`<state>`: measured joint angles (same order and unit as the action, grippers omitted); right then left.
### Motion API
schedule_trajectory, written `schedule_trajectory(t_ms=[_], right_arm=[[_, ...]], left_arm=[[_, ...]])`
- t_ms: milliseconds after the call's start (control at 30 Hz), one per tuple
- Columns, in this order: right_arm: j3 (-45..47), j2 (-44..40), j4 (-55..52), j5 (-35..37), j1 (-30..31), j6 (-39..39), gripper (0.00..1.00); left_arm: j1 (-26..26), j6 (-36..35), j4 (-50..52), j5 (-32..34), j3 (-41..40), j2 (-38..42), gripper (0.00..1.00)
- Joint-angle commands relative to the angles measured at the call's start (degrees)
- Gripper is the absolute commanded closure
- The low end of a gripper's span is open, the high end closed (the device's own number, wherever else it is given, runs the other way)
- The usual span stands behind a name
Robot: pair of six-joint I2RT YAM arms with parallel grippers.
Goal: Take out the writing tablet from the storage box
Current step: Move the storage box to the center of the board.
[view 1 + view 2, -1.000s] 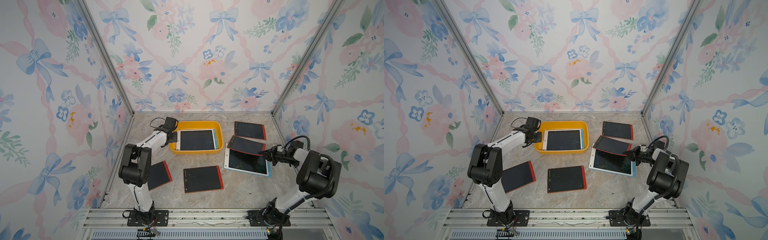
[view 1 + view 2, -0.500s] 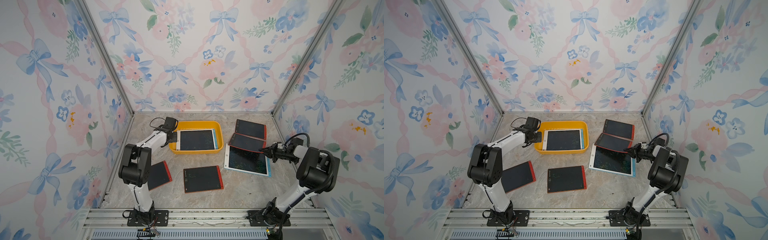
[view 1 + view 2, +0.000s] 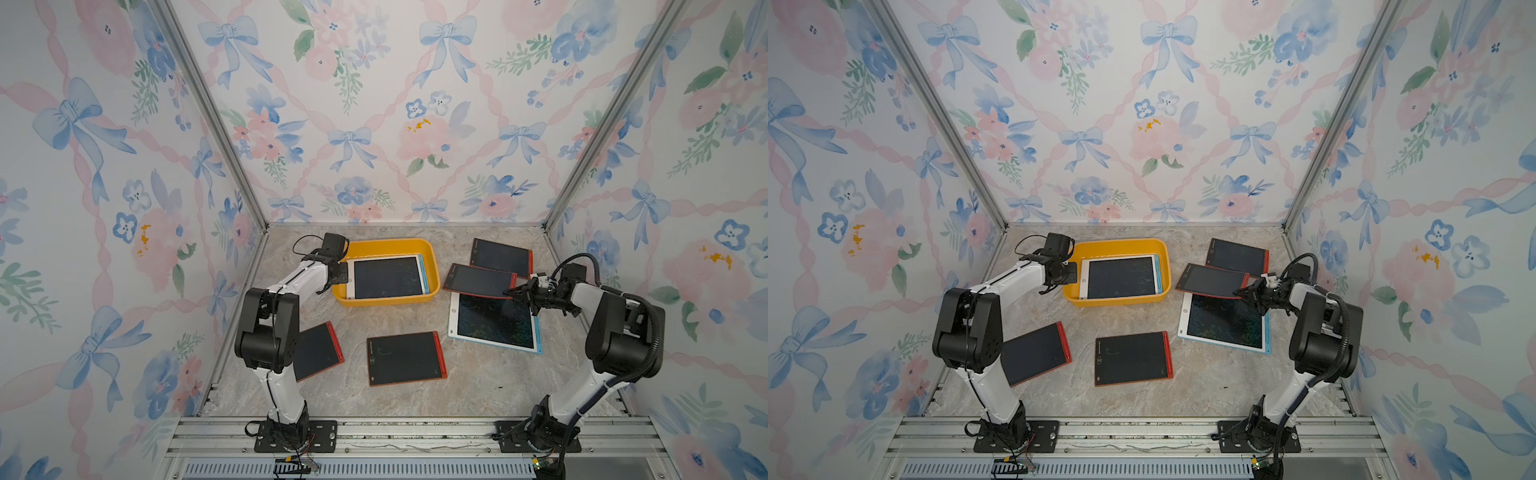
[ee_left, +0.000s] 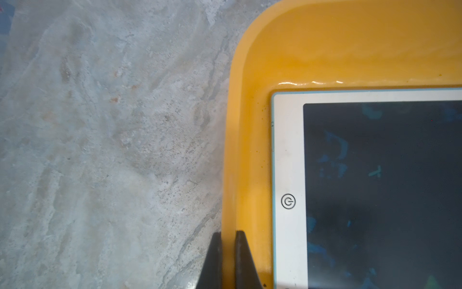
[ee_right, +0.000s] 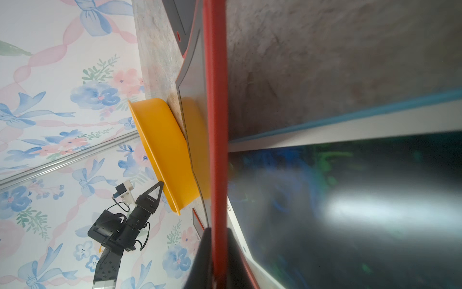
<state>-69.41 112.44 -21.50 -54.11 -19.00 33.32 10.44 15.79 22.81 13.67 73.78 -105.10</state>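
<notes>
The bare tabletop beside the box is outward of my right gripper, so my gripper should carry the red-framed tablet outward next and release it off the blue-framed one.
The yellow-orange storage box [image 3: 390, 243] [image 3: 1119, 243] sits at the back left of the table. A white-faced, blue-edged writing tablet [image 3: 386, 277] [image 3: 1120, 277] [image 4: 375, 175] lies flat inside it. My left gripper [image 3: 341, 274] [image 3: 1070, 274] [image 4: 228, 234] is shut on the box's left rim [image 4: 325, 50], one finger outside and one inside. My right gripper [image 3: 515, 292] [image 3: 1245, 292] [image 5: 217, 231] is shut on the red edge of a red-framed writing tablet [image 3: 478, 279] [image 3: 1212, 279] [image 5: 215, 125]. That tablet is right of the box and overlaps a larger blue-framed tablet [image 3: 494, 322] [image 5: 350, 200].
Other red-framed tablets lie on the marble table: one at the back right [image 3: 500, 257], one at the front middle [image 3: 405, 358], one beside the left arm's base [image 3: 318, 351]. Flowered walls close in the left, back and right sides.
My right gripper has carried the red-framed tablet a little to the left and back, toward the box. The left gripper has stayed on the box's rim.
</notes>
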Motion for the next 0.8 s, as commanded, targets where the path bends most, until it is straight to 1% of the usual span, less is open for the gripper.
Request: schedule_trajectory(t_ms=[0, 200, 233, 367, 567, 767], right_arm=[[-2.20, 2.69, -1.84, 6.88, 2.44, 3.73, 0.96], [-8.03, 4.78, -1.99, 8.14, 7.26, 5.08, 0.96], [-8.95, 5.32, -1.99, 9.92, 8.04, 5.38, 0.96], [-12.63, 7.95, -0.11, 11.25, 11.23, 7.28, 0.96], [-16.26, 11.90, 6.11, 11.90, 15.40, 11.89, 0.96], [-21.59, 16.20, 5.97, 13.61, 19.19, 12.49, 0.95]], left_arm=[[-1.10, -2.03, 1.12, 2.16, 0.59, 0.62, 1.00], [-1.41, -4.82, 1.27, 3.29, -0.50, 1.85, 1.00], [-1.38, -5.29, 1.26, 3.36, -0.78, 2.10, 1.00], [-1.71, -8.05, 1.33, 3.91, -1.09, 2.70, 1.00], [-4.20, -9.63, 1.46, 6.14, -0.65, 1.57, 1.00], [-7.43, -11.08, 1.63, 7.97, -0.82, 2.53, 1.00]])
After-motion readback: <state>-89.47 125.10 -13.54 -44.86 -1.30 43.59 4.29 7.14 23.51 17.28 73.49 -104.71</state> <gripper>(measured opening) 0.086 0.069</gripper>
